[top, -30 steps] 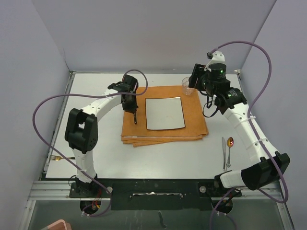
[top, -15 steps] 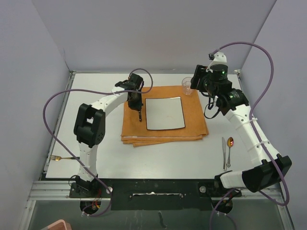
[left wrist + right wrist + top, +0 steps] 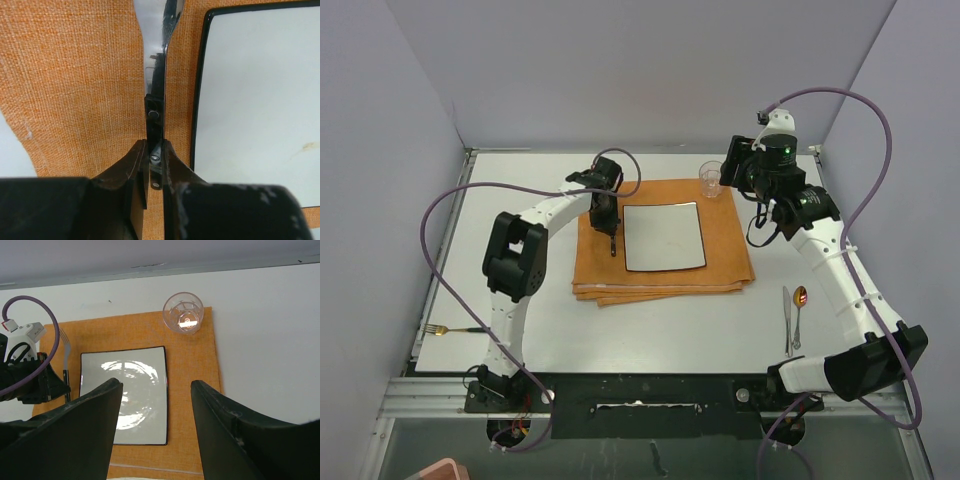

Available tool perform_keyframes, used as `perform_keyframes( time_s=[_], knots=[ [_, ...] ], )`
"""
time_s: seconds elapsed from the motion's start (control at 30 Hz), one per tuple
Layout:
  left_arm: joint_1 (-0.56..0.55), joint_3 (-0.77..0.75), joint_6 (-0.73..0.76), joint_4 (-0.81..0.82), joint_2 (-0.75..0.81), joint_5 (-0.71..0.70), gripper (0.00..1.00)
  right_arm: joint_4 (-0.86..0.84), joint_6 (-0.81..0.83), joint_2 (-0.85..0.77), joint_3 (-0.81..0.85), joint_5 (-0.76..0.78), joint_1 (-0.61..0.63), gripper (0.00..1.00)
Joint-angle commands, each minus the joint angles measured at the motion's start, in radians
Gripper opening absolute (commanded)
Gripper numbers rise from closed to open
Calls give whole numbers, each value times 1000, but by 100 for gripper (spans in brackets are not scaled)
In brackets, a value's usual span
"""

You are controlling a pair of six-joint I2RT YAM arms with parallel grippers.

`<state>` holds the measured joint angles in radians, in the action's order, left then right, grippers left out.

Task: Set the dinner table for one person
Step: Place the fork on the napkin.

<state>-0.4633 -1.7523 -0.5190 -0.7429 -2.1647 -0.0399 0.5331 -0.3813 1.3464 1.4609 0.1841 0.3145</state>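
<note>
The fork will go down next, and my left gripper will pull it slightly back onto the mat [image 3: 156,159] beside the plate.
The dinner table [image 3: 525,195] is a large off-white top with an orange cloth mat [image 3: 730,245] in its middle. A square white plate [image 3: 664,236] with a dark rim lies on the mat. My left gripper [image 3: 609,228] is shut on the black handle of a fork [image 3: 156,107] and holds it low over the mat, just left of the plate [image 3: 260,100]. The fork's silver tines [image 3: 66,349] point toward the back wall. My right gripper [image 3: 155,385] hangs open and empty above the mat's right side, near a clear glass [image 3: 183,313].
The glass [image 3: 709,179] stands on the mat's back right corner. A knife [image 3: 786,318] and a spoon [image 3: 799,305] lie side by side near the table's front right. A gold-coloured fork [image 3: 450,329] lies at the front left edge. Grey walls enclose the table.
My left arm has carried the fork to the right, closer to the plate's left edge. The right arm has shifted slightly to the right.
</note>
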Motion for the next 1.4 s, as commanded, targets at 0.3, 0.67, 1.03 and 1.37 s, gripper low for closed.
perform_keyframes(
  time_s=[0.3, 0.67, 1.03, 1.37],
  knots=[
    [-1, 3, -28, 81, -62, 39, 0, -53, 3, 18, 15, 18, -13, 58],
    [-17, 113, -57, 103, 2, 28, 0, -70, -20, 36, 12, 5, -12, 58],
    [-39, 217, -79, 109, 69, 1, 0, -67, -34, 16, 3, 3, -12, 58],
    [-56, 274, -100, 100, 106, -15, 0, -61, -50, -5, -12, 7, -6, 58]
  ],
)
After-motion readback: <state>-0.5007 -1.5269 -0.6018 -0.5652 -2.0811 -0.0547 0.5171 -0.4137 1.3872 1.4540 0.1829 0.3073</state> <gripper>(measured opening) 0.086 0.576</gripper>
